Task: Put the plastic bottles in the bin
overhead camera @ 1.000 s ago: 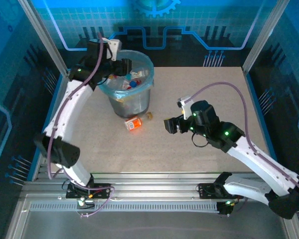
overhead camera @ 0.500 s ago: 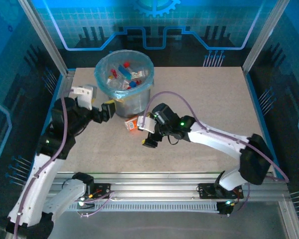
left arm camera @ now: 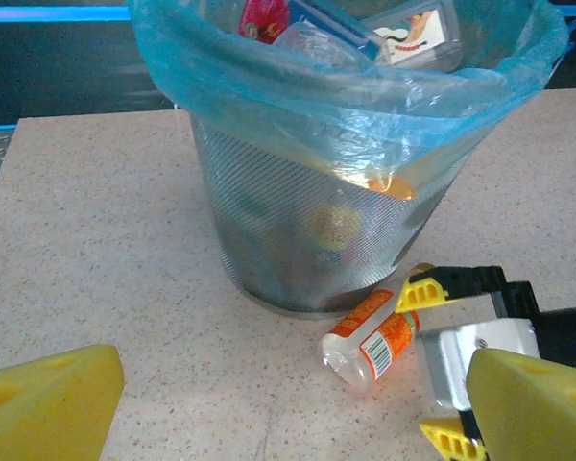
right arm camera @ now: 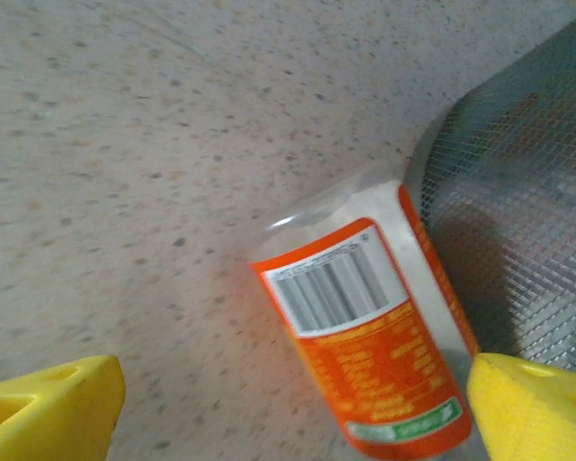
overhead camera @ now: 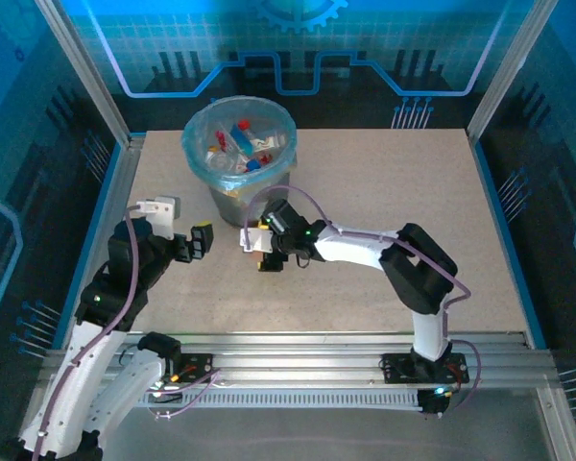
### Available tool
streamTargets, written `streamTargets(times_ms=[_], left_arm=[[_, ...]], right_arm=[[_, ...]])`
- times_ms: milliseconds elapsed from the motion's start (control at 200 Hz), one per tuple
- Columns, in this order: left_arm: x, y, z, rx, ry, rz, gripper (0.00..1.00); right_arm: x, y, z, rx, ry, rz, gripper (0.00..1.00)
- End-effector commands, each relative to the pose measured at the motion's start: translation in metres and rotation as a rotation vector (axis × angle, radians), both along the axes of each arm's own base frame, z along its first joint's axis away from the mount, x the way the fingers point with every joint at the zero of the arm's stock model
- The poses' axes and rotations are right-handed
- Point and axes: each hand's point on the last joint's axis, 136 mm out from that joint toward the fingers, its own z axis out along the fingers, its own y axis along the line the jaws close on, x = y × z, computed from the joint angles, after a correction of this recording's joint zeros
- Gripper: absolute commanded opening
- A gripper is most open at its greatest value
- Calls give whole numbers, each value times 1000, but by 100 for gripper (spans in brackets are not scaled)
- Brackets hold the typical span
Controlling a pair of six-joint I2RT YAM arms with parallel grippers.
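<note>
Next, my right gripper lowers over the bottle's orange label, one finger between the bottle and the mesh bin, then closes.
A clear plastic bottle with an orange label (left arm camera: 370,336) lies on its side on the table, against the foot of the bin (left arm camera: 346,192). My right gripper (right arm camera: 288,413) is open, its yellow fingers either side of this bottle (right arm camera: 374,355), which lies nearer the right finger. In the top view the right gripper (overhead camera: 255,245) covers that bottle. The grey mesh bin (overhead camera: 204,163), lined with a light-blue bag, holds several bottles (overhead camera: 242,144). My left gripper (overhead camera: 194,242) hangs open and empty to the left front of the bin, and is seen wide apart in its wrist view (left arm camera: 288,413).
The bin's mesh wall (right arm camera: 528,192) stands right beside the right finger. The right gripper (left arm camera: 427,363) crosses the left wrist view at lower right. Bare speckled tabletop (overhead camera: 384,173) stretches right of the bin. Metal frame rails (overhead camera: 317,360) run along the near edge.
My left arm came back from the bin's rim to the table's left front, jaws opening. My right arm swung left across the table to the bottle by the bin.
</note>
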Motion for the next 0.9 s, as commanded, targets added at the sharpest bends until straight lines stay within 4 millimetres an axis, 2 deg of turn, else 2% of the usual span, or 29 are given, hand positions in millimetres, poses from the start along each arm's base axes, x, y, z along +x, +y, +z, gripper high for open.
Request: streamTargets(times_ms=[0, 195, 310, 430, 640, 755, 895], left_arm=[[0, 10, -5, -3, 9, 56, 93], [-1, 10, -4, -3, 9, 59, 93], [-1, 10, -2, -5, 3, 59, 93], [-1, 11, 0, -3, 1, 60, 93], [-3, 11, -1, -5, 5, 62, 93], [-3, 12, 0, -1, 4, 63, 92], [-5, 12, 9, -1, -13, 59, 92]], right_arm=[[30, 6, 4, 26, -65, -29, 93], [40, 1, -15, 24, -1, -57, 93], [35, -2, -26, -5, 25, -38, 91], [28, -5, -34, -44, 49, -11, 84], [23, -7, -47, -94, 59, 26, 85], [14, -10, -58, -157, 77, 52, 75], [2, -15, -54, -144, 100, 37, 63]])
